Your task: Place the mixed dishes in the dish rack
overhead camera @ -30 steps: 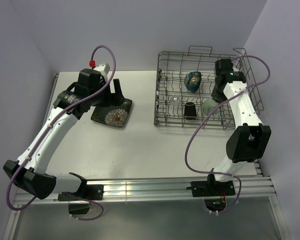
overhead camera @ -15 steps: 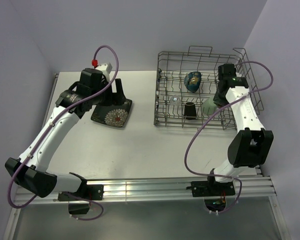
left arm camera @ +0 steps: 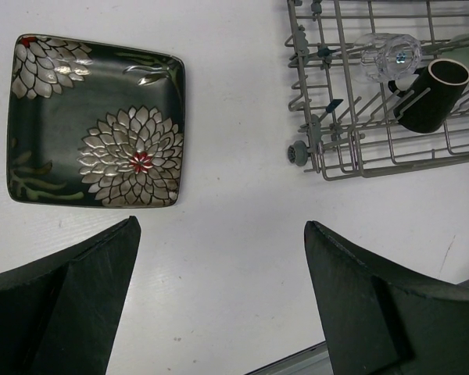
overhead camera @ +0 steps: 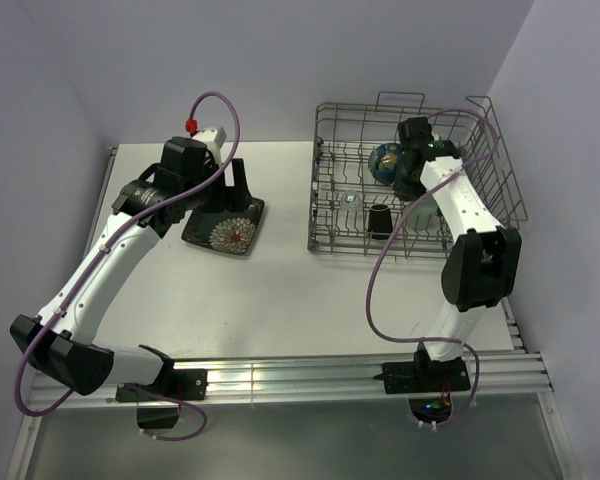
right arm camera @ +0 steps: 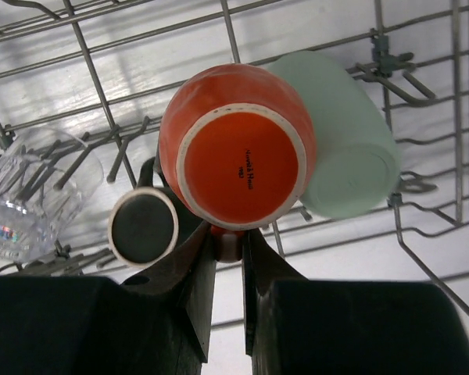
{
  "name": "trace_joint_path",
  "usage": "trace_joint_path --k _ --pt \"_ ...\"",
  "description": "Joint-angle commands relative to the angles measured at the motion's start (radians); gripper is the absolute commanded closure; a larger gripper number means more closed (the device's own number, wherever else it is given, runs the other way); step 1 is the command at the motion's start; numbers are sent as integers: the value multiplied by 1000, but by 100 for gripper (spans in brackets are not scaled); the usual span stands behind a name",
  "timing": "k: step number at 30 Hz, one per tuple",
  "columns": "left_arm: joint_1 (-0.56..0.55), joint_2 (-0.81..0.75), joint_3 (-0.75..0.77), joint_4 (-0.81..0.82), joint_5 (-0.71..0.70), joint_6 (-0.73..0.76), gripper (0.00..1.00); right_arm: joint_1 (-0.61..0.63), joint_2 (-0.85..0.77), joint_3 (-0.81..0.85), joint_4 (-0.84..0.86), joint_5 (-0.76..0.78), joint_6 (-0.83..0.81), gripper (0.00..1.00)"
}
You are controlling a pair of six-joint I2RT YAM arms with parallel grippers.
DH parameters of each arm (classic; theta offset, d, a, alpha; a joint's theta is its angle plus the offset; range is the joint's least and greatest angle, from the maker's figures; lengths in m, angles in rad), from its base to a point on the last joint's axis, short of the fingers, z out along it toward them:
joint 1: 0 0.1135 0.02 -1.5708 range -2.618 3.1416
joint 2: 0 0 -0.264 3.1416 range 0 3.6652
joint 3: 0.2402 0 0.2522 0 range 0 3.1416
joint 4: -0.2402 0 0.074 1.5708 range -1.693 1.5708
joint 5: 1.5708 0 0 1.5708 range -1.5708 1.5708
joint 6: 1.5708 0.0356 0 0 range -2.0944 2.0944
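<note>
The small orange mug (right arm camera: pixel 238 156) hangs partly over the green cup, so next I need to lower my right gripper into the rack, edging toward the black mug, and open it.
The dish rack (overhead camera: pixel 325 215) stands at the back right. In it lie the dark-blue bowl (overhead camera: pixel 382 160), the clear glass (overhead camera: pixel 350 197), the black mug (overhead camera: pixel 380 221) and the pale green cup (right arm camera: pixel 348 148). My right gripper (right arm camera: pixel 228 248) is shut on the handle of the small orange mug (right arm camera: pixel 238 156), held bottom-up over the rack between the black mug (right arm camera: pixel 143 227) and the green cup. The dark square plate (overhead camera: pixel 225 226) with white flowers lies flat on the table. My left gripper (left arm camera: pixel 219 234) is open and empty above the table, beside the plate (left arm camera: pixel 94 121).
The rack's tall wire sides (overhead camera: pixel 495 150) and upright tines surround the right wrist. The left wrist view shows the rack's near corner (left arm camera: pixel 305 152) with the glass (left arm camera: pixel 387 53) and black mug (left arm camera: pixel 434 95). A metal rail (overhead camera: pixel 280 378) runs along the table's front edge.
My right arm has swung left over the rack, from near its right side toward its middle, with the orange mug in it. The left arm has hardly moved.
</note>
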Motion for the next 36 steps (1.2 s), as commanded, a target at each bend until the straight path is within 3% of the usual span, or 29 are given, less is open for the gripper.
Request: trace_joint_path --k 1,10,29,30,31,32,33,36 --pt "-4 -12 3 0 -20 17 8 -2 26 83 40 -5 -16 100" --pt "-2 -5 6 -12 -18 13 8 2 101 89 65 -37 -2 100" --pt "15 20 -42 12 -17 -10 8 13 54 -72 98 -12 9 100" --pt "18 25 -49 11 -20 -13 9 13 62 -57 95 -11 9 95" --pt "19 40 -63 8 -26 -18 9 13 74 -46 82 -6 9 83" --pt "22 49 -72 -3 -47 -21 10 13 78 -30 75 -3 13 68" --pt "24 60 -77 -12 -64 -23 11 13 80 -26 72 -5 15 45" --pt "25 133 -83 -64 -159 -18 15 21 71 -29 69 0 12 25"
